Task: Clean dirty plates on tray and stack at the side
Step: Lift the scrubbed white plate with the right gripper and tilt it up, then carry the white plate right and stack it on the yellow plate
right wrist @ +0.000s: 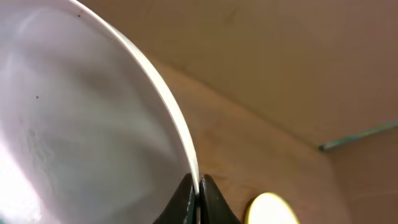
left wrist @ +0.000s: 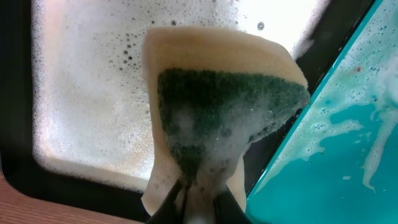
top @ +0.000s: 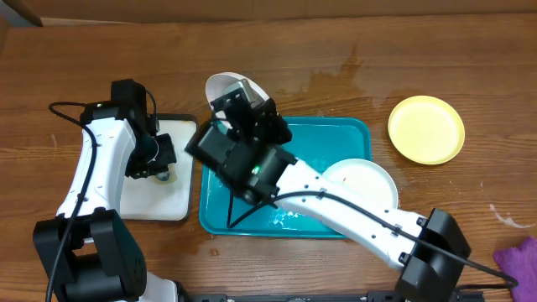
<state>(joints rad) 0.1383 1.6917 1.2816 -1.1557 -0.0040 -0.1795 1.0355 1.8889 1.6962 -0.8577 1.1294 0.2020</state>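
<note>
Next, my right gripper moves to the right in the overhead view, then down, and releases the white plate there. The yellow-green plate (top: 426, 128) (right wrist: 272, 210) lies beside the tray.
My right gripper (top: 248, 105) is shut on the rim of a white plate (top: 225, 85) and holds it tilted above the back left corner of the teal tray (top: 352, 130); the plate fills the right wrist view (right wrist: 81, 118), pinched at the jaws (right wrist: 199, 186). A second white plate (top: 365, 180) lies in the tray's right part. The yellow-green plate (top: 426, 128) lies on the table right of the tray, also small in the right wrist view (right wrist: 270, 208). My left gripper (left wrist: 199, 202) is shut on a soapy yellow-green sponge (left wrist: 224, 112) over the white tray, next to the teal tray's edge (left wrist: 336, 118).
A small white tray with black rim (top: 172, 180), full of foam (left wrist: 87, 93), stands left of the teal tray. Soapy water lies in the teal tray. A wet patch (top: 331, 80) marks the table behind it. A purple cloth (top: 522, 260) lies at the front right.
</note>
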